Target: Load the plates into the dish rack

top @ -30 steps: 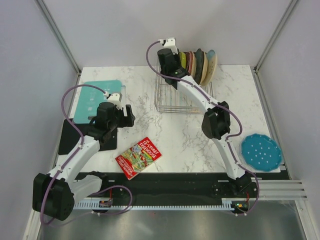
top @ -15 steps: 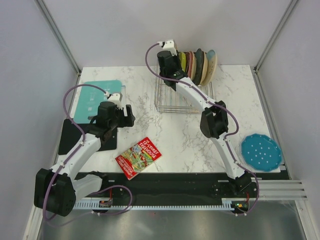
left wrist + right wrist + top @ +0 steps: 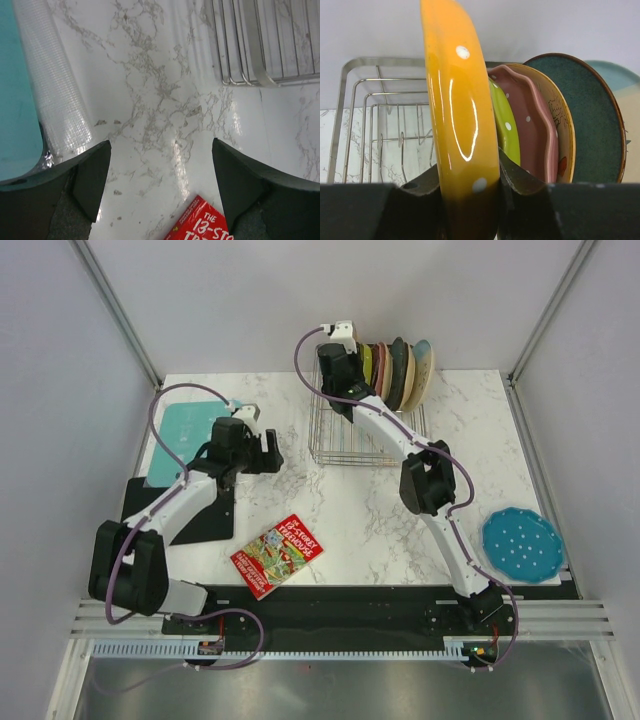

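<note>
My right gripper needs to go down toward the rack slot (image 3: 357,358) beside the lime green plate and let go of the orange plate's rim. The orange plate hangs edge-on like the plates next to it.
My right gripper (image 3: 470,175) is shut on the rim of an orange dotted plate (image 3: 460,100), held upright and edge-on over the back of the silver wire dish rack (image 3: 365,100). Right beside it stand a lime green plate (image 3: 507,130) and a pink plate (image 3: 532,125). In the top view the right gripper (image 3: 348,370) is at the rack's (image 3: 360,435) far end, next to the standing plates (image 3: 400,375). A blue dotted plate (image 3: 522,545) lies flat at the table's right edge. My left gripper (image 3: 272,452) is open and empty over bare marble left of the rack.
Behind the pink plate stand a cream patterned plate (image 3: 566,135), a dark green one (image 3: 592,120) and a pale blue one (image 3: 626,85). A teal board (image 3: 188,428) and black mat (image 3: 185,515) lie at the left. A red book (image 3: 277,555) lies near the front.
My left arm has swung forward and right, toward the rack's left side, still open. The right gripper has shifted only slightly with the orange plate.
</note>
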